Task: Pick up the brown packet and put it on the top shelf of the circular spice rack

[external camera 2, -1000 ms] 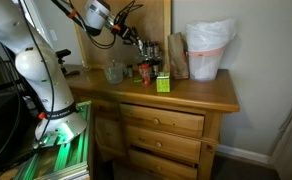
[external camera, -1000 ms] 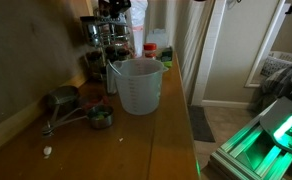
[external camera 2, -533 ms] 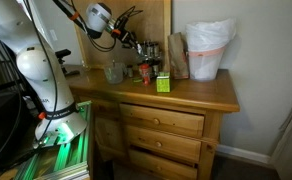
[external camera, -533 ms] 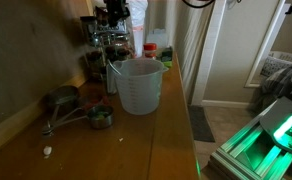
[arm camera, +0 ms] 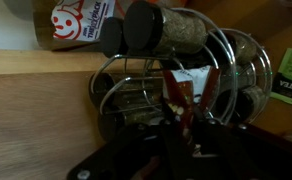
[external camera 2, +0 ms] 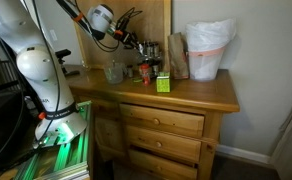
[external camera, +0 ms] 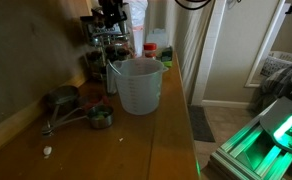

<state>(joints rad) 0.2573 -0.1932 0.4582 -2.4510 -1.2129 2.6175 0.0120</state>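
Observation:
The brown packet [arm camera: 176, 95] is already hanging over the rack's top shelf. I should lower my gripper a little onto the rack's wires [arm camera: 214, 98] next to the dark-lidded jar and let go of the packet.
The circular spice rack [external camera: 102, 48] stands at the back of the counter behind the jug; it also shows in an exterior view [external camera 2: 142, 50] and fills the wrist view [arm camera: 231, 70] with its wire tiers and dark-lidded jars. My gripper [arm camera: 183, 126] is shut on the brown packet [arm camera: 176, 95], a thin reddish-brown sachet that stands up between the fingers, right over the rack's top wires. In both exterior views the gripper [external camera: 111, 12] [external camera 2: 126, 38] hangs at the rack's top. The packet is too small to make out there.
A translucent measuring jug [external camera: 137, 85] stands in front of the rack. Metal measuring cups [external camera: 71, 105] lie beside it. A green box [external camera 2: 162, 83], a brown paper bag [external camera 2: 177, 55] and a white bag [external camera 2: 208, 48] stand further along the dresser top [external camera 2: 201, 95].
The arm has shifted only slightly over the rack's top. The packet stays between the fingers.

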